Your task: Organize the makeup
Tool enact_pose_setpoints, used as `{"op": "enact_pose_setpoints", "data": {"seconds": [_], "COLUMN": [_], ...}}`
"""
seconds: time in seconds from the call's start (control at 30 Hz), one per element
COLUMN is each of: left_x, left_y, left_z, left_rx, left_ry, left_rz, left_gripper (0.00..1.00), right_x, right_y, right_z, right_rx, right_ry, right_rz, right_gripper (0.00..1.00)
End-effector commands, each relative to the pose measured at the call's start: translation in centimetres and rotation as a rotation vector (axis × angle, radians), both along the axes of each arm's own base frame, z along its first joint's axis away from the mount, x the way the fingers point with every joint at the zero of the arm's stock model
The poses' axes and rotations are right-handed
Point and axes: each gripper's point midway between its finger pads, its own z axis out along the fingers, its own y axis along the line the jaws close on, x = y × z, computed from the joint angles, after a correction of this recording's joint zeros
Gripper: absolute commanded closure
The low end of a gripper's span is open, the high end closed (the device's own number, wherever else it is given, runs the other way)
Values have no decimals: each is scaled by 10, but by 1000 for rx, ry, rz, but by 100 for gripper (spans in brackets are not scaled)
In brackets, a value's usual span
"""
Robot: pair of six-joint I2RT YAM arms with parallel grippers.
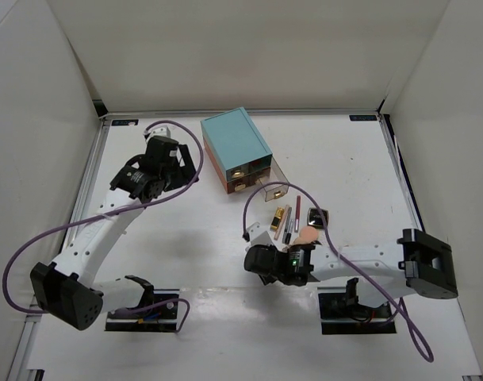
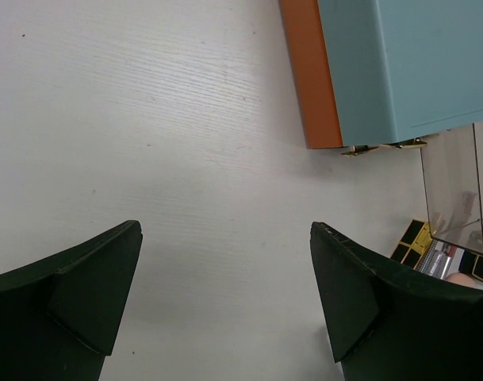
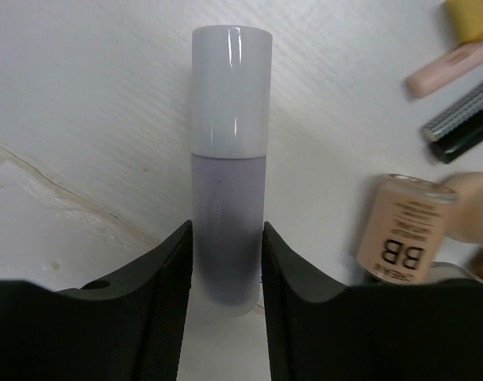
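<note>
I will lift the tube in my right gripper next, carry it outward over the clear drawer (image 1: 275,176), which is pulled open outward of the gripper, then lower the tube and let go of it.
My right gripper (image 3: 228,238) is shut on the silver-lilac tube (image 3: 229,119), which is held lengthwise between the fingers above the white table, pale cap pointing away. In the top view the right gripper (image 1: 261,258) is just in front of the makeup pile: gold lipstick tube (image 1: 282,218), slim black sticks (image 1: 293,221), peach sponge (image 1: 306,235) and black compact (image 1: 318,216). A tan BB tube (image 3: 404,230), a pink stick (image 3: 451,67) and a black stick (image 3: 461,127) lie to the right. My left gripper (image 2: 225,230) is open and empty over bare table, left of the teal box.
The teal drawer box (image 1: 235,139) stands at the back centre, its orange side (image 2: 316,79) facing my left gripper. A clear drawer (image 1: 273,188) is pulled out towards the pile. White walls enclose the table. A purple cable (image 1: 253,208) loops over the right arm.
</note>
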Motion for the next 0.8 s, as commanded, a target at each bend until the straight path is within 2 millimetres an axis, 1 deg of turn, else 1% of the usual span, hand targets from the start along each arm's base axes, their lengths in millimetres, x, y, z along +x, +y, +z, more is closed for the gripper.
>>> {"op": "enact_pose_setpoints", "data": {"seconds": [0.0, 0.03, 0.07, 0.1, 0.17, 0.2, 0.23, 0.27, 0.3, 0.33, 0.37, 0.4, 0.43, 0.47, 0.53, 0.57, 0.6, 0.63, 0.67, 0.7, 0.73, 0.77], "left_x": [8, 12, 13, 17, 18, 21, 21, 23, 24, 26, 29, 30, 32, 36, 41, 42, 45, 47, 49, 50, 50, 52], "left_y": [-11, -12, -14, -16, -16, -17, -17, -18, -19, -18, -21, -21, -23, -24, -26, -27, -27, -28, -28, -29, -29, -28], "left_z": [5, 9, 10, 11, 10, 9, 8, 10, 10, 10, 12, 14, 13, 20, 21, 23, 24, 24, 26, 26, 26, 24], "left_rx": [-31, -36, -39, -42, -40, -41, -37, -41, -40, -39, -44, -50, -48, -54, -49, -47, -47, -44, -43, -42, -39, -34], "left_ry": [-30, -43, -47, -55, -51, -51, -47, -54, -55, -53, -66, -71, -70, -87, -91, -95, -99, -101, -107, -107, -106, -104], "left_rz": [-26, -28, -31, -34, -34, -31, -30, -30, -28, -26, -29, -29, -36, -34, -38, -43, -40, -41, -40, -43, -49, -45], "left_gripper": [2, 2, 2, 2, 2, 2, 2, 2, 2, 2, 2, 2, 2, 2, 2, 2, 2, 2, 1, 2, 2, 2], "right_x": [22, 29, 33, 37, 46, 50, 53, 59, 68, 75, 82, 96, 106, 119, 139, 144, 161, 174, 177, 190, 199, 203], "right_y": [6, 4, 5, 6, 11, 9, 7, 10, 2, -3, -5, -17, -22, -26, -33, -33, -45, -46, -42, -51, -46, -43], "right_z": [56, 64, 80, 89, 115, 128, 136, 156, 161, 171, 191, 192, 198, 210, 220, 219, 220, 222, 218, 219, 218, 217], "right_rx": [58, 65, 93, 105, 164, 180, 188, 228, 201, 204, 221, 180, 163, 176, 145, 139, 126, 111, 131, 133, 133, 129], "right_ry": [-123, -138, -147, -146, -156, -167, -172, -190, -202, -220, -242, -245, -266, -271, -286, -269, -271, -275, -229, -218, -198, -184], "right_rz": [-26, -33, -31, 4, 15, 43, 46, 45, 42, 22, 17, -18, -30, -45, -75, -56, -106, -111, -75, -98, -87, -49], "right_gripper": [100, 100, 100, 100, 100, 100, 100, 100, 100, 100, 100, 100, 100, 100, 100, 100, 100, 100, 100, 100, 100, 100]}}
